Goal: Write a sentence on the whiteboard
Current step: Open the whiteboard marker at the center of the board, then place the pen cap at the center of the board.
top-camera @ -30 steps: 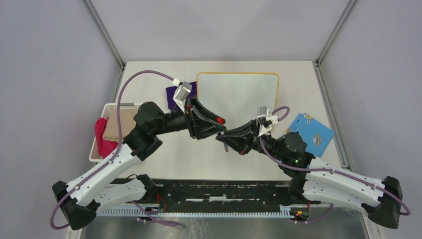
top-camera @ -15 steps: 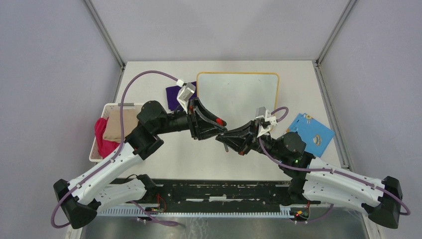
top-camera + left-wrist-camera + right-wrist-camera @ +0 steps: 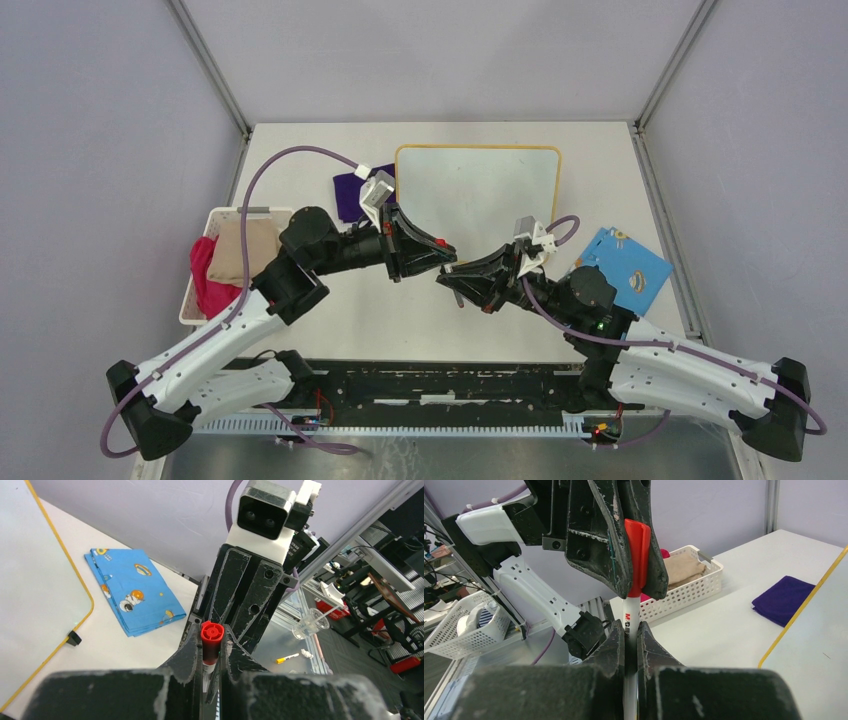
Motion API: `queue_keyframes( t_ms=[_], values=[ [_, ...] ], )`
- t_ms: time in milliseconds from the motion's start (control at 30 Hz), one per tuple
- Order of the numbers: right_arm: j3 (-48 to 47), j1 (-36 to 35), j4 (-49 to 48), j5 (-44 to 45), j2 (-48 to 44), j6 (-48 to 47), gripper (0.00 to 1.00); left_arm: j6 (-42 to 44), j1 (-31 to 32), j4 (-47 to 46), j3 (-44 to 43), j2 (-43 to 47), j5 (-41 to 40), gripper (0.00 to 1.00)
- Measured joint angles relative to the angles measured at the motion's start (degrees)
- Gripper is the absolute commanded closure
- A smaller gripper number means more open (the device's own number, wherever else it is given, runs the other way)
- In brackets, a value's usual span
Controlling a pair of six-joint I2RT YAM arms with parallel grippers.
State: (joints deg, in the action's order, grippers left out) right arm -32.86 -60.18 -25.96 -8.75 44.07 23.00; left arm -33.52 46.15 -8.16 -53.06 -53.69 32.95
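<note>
My left gripper needs to pull the red cap off the marker next, then lower it and let it go on clear tabletop below the gripper and to its left in the top view.
The whiteboard [image 3: 478, 190] lies flat at the back middle of the table, blank, with no red sentence in view; its corner also shows in the left wrist view [image 3: 30, 585]. The two grippers meet tip to tip above the table in front of it. My left gripper [image 3: 443, 253] is shut on the red cap [image 3: 211, 639] of a marker. My right gripper [image 3: 452, 279] is shut on the marker's white barrel [image 3: 630, 625]. The cap [image 3: 636, 555] still sits on the barrel's end.
A purple cloth [image 3: 352, 195] lies left of the board. A folded blue patterned sheet [image 3: 628, 265] lies at the right. A white basket [image 3: 204, 285] holding pink and beige cloths stands at the left edge.
The left arm has swung slightly toward the right, and both grippers have shifted a little and the left one has closed on the marker's cap.
</note>
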Motion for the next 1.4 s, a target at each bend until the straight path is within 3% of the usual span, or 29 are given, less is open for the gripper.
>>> queue_keyframes(
  t_ms=[300,667,900,1033,1233,1400],
  values=[
    [1.9,-0.09,-0.44,0.72,-1.53,-0.42,1.0,0.11,1.25,2.38,0.0,0.96,-4.42,0.98],
    [4.72,-0.02,2.69,3.41,-4.79,-2.01,1.0,0.17,-0.44,1.42,-0.94,8.0,-15.65,0.98],
    [3.8,0.04,17.9,23.85,-8.41,-3.61,1.0,0.42,-0.44,23.28,-2.36,7.28,-42.27,0.98],
    [3.72,0.09,25.7,31.63,-8.9,-4.13,1.0,0.37,-0.52,34.56,0.33,4.7,-52.65,0.98],
    [3.74,0.09,29.59,34.84,-9.22,-4.87,1.0,0.28,-2.62,43.17,3.13,-5.27,-56.83,0.98],
    [3.74,0.09,30.82,34.75,-9.27,-5.7,1.0,0.26,-10.58,42.93,5.14,-13.92,-54.47,0.98]
  ],
)
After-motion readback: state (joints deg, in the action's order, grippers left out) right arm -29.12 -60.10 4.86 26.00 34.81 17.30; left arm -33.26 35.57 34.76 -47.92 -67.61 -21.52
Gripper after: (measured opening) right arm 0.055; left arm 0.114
